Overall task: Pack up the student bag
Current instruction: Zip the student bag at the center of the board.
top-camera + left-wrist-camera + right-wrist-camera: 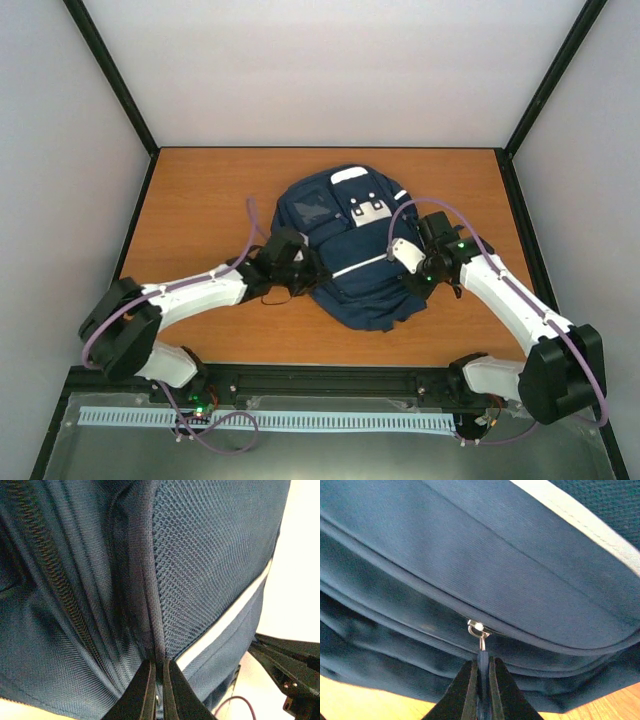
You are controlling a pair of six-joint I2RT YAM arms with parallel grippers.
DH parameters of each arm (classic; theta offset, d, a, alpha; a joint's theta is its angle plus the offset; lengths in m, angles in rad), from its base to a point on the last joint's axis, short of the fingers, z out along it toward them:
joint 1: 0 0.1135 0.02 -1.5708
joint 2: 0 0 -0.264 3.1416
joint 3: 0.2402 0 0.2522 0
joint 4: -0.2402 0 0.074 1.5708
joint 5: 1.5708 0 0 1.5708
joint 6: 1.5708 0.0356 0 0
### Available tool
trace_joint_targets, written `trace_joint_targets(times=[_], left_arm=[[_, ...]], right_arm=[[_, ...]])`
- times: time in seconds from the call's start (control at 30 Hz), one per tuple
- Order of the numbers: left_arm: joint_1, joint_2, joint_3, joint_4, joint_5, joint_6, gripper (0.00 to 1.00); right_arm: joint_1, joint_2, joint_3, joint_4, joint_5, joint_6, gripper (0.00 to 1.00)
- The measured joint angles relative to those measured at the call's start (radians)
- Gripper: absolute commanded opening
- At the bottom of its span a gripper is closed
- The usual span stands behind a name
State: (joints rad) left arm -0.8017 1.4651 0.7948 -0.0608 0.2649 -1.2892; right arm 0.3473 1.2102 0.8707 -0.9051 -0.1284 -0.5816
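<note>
The robot should next drag the bag's fold in its left gripper to the left in the top view, onto bare wood, and let go of it, because the bag (352,250) slants.
The student bag (352,250), navy blue with thin white stripes and a white buckle patch, lies in the middle of the wooden table (200,190). My left gripper (307,270) is at its left side, shut on a raised fold of the bag's fabric (159,650) beside a mesh panel (210,555). My right gripper (425,272) is at the bag's right side, shut on the blue zipper pull tab (482,660), which hangs from a silver slider (477,627) on a closed zipper seam. The student bag fills the left wrist view (75,605) and the right wrist view (470,555).
Dark frame posts (120,80) and white walls enclose the table. Purple cables (252,215) loop from both arms. A black rail (330,385) runs along the near edge between the arm bases. Part of the right arm (290,665) shows at the lower right of the left wrist view.
</note>
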Motion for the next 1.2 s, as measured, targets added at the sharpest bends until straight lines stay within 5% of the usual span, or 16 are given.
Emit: trace_joint_targets(times=[0.33, 0.47, 0.57, 0.87, 1.2], left_arm=[[0.324, -0.142, -0.045, -0.205, 0.045, 0.2, 0.03], [0.399, -0.143, -0.007, -0.293, 0.028, 0.273, 0.47], [0.415, -0.158, 0.023, -0.351, -0.003, 0.299, 0.57], [0.36, -0.383, 0.011, -0.427, -0.038, 0.231, 0.59], [0.082, -0.241, 0.0, -0.353, -0.068, 0.118, 0.6]], right_arm=[[0.094, 0.105, 0.059, 0.028, -0.112, 0.025, 0.03], [0.16, 0.182, 0.116, 0.038, -0.135, 0.057, 0.03], [0.183, 0.234, 0.141, 0.04, -0.134, 0.077, 0.03], [0.209, 0.253, 0.144, 0.045, -0.126, 0.105, 0.03], [0.21, 0.253, 0.144, 0.046, -0.128, 0.113, 0.03]])
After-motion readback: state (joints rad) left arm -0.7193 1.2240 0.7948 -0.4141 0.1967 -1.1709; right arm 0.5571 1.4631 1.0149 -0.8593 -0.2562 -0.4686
